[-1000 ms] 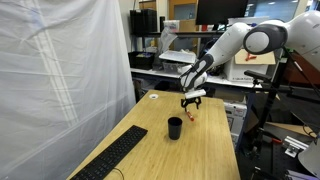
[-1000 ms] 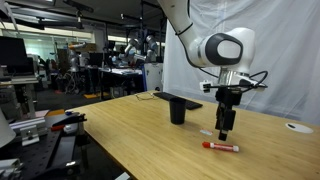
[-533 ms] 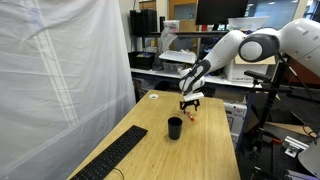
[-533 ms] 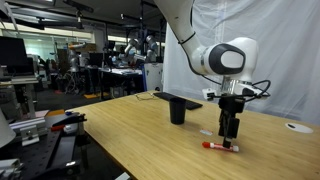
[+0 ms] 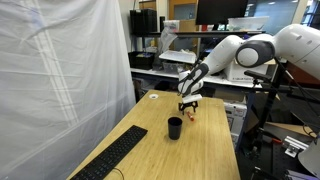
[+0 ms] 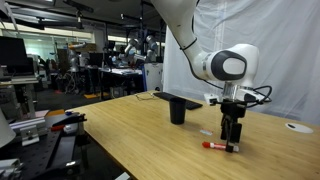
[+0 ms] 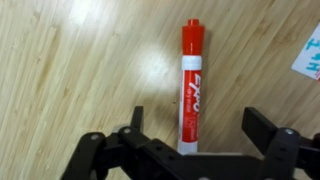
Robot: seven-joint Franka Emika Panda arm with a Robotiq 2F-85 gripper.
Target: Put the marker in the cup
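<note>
The marker lies between my gripper's open fingers, so next I should stay low and close them onto the marker's red body near its white end.
The red marker (image 7: 190, 85) lies flat on the wooden table, between my open fingers in the wrist view; its lower end is hidden behind the gripper body. In an exterior view the marker (image 6: 220, 146) lies on the table right under my gripper (image 6: 232, 143), which is low, just above or at the table. The gripper (image 5: 189, 105) is open and empty. The black cup (image 5: 175, 127) stands upright on the table, nearer the keyboard; it also shows in an exterior view (image 6: 178, 112), apart from the marker.
A black keyboard (image 5: 115, 157) lies at the table's near end. A white curtain (image 5: 60, 70) hangs along one side. A white and blue paper scrap (image 7: 310, 52) lies near the marker. Lab clutter and stands surround the table.
My gripper has come down towards the table over the marker. The marker and the cup have not moved.
</note>
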